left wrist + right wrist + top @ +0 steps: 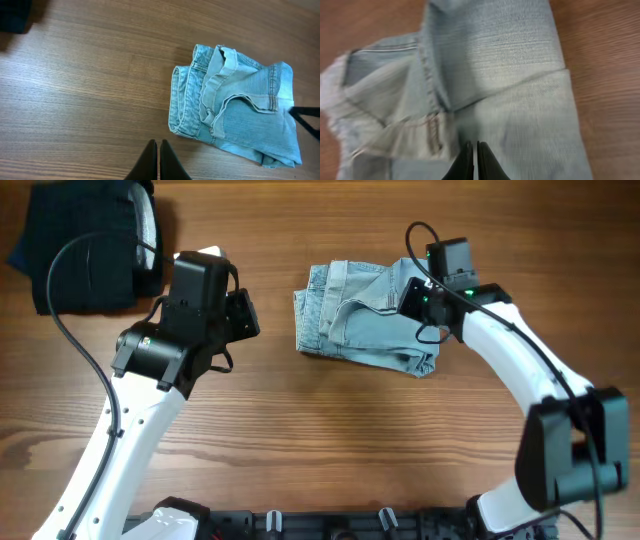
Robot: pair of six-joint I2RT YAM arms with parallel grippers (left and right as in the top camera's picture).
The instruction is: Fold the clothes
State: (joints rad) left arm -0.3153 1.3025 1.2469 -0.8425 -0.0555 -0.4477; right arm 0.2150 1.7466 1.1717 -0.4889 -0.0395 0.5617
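The bundle's far edge (pixel 364 266) (pixel 385 45) is outward, to the right gripper's left in the overhead view, so I should next move my right gripper toward that edge and let go of the bundle's fold.
The light blue denim shorts (pixel 365 318) lie folded into a compact bundle on the wooden table, waistband and hems bunched at the left. They also show in the left wrist view (pixel 240 120) and fill the right wrist view (pixel 510 65). My right gripper (pixel 414 298) is over the bundle's right part; its fingers (pixel 473 145) are shut, with no cloth seen between them. My left gripper (pixel 248 317) is left of the shorts, apart from them. Its fingers (pixel 158 144) are shut and empty above bare wood.
A black folded garment with a pale lining (pixel 85 248) lies at the far left back corner, behind my left arm; its dark edge shows in the left wrist view (pixel 15 15). The arm bases stand along the front edge (pixel 330 525).
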